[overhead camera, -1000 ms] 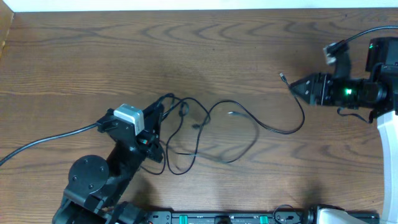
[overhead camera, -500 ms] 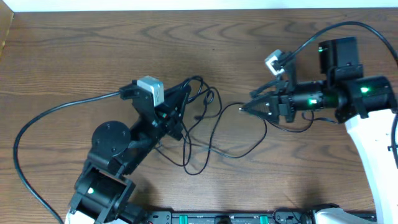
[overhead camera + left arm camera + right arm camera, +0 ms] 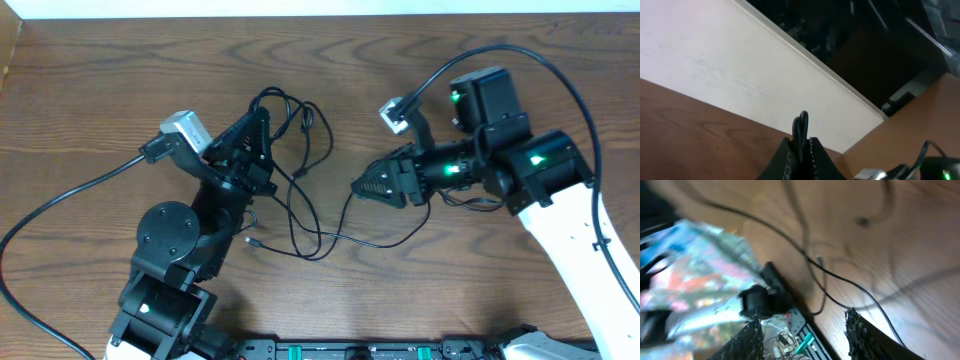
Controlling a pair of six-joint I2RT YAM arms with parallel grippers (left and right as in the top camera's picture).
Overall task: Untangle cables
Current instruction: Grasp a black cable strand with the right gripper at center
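The thin black cord (image 3: 374, 245) (image 3: 887, 320) has a part beside the bundle's crossing that lies below my right gripper, nearer my base, so my right gripper should move down and back onto it next.
The cables (image 3: 300, 215) are thin black cords looped together at the table's middle. One small plug end (image 3: 250, 241) lies by the left arm's base. My left gripper (image 3: 262, 128) is shut on a black cord, and loops (image 3: 296, 118) hang from it to the right. In the left wrist view a bend of that cord (image 3: 802, 125) sticks up between the closed left gripper (image 3: 801, 142). My right gripper (image 3: 356, 188) points left at the bundle's right side, jaws open. In the right wrist view the right gripper (image 3: 802, 325) has nothing between its fingers, and cords (image 3: 840, 280) run across the wood beyond.
A thick black wire (image 3: 70, 200) runs from the left arm off the left edge. The right arm's own wire (image 3: 560, 75) arcs over its wrist. A black rail with green clips (image 3: 350, 350) lines the table's front edge.
My left gripper has swung toward the back of the table, carrying the cord loops with it. The right gripper has moved left, closer to the bundle.
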